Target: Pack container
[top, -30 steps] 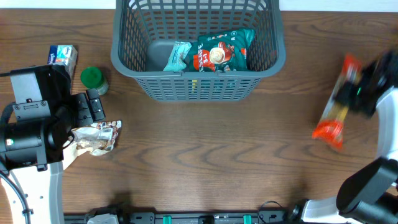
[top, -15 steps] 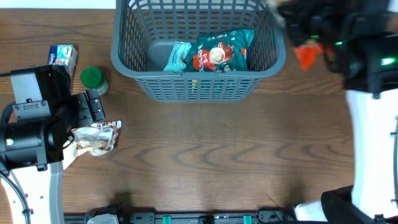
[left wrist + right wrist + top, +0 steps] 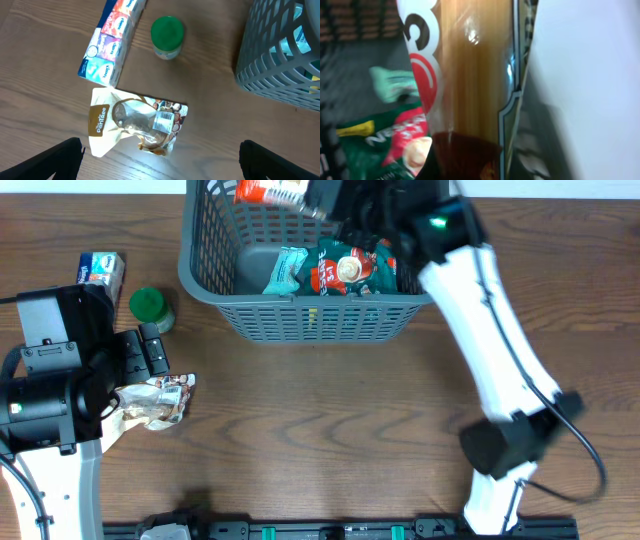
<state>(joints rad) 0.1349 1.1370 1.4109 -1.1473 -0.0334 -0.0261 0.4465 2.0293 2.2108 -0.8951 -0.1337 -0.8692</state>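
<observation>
I should use my right gripper to lower the clear spaghetti packet almost straight down into the basket's near side, over the green bag [image 3: 393,142].
The dark grey lattice basket [image 3: 320,315] stands at the top centre of the table. Inside lie a green and red snack bag [image 3: 352,268] and a small teal packet [image 3: 285,270]. My right gripper [image 3: 335,198] reaches high over the basket's far side, shut on a long red and clear spaghetti packet [image 3: 270,191]; the packet fills the right wrist view [image 3: 470,75] above the green bag [image 3: 380,145]. My left gripper [image 3: 160,160] is open above a crumpled clear and white snack pouch [image 3: 132,122], also in the overhead view [image 3: 152,402].
A green-lidded small jar [image 3: 150,305] and a blue tissue pack [image 3: 100,270] lie left of the basket; both show in the left wrist view, the jar [image 3: 167,35] and the pack [image 3: 112,42]. The basket's corner [image 3: 280,65] is at right there.
My right arm swung from the table's right side up and left, carrying the spaghetti packet high over the basket's far side. The left arm has not moved.
</observation>
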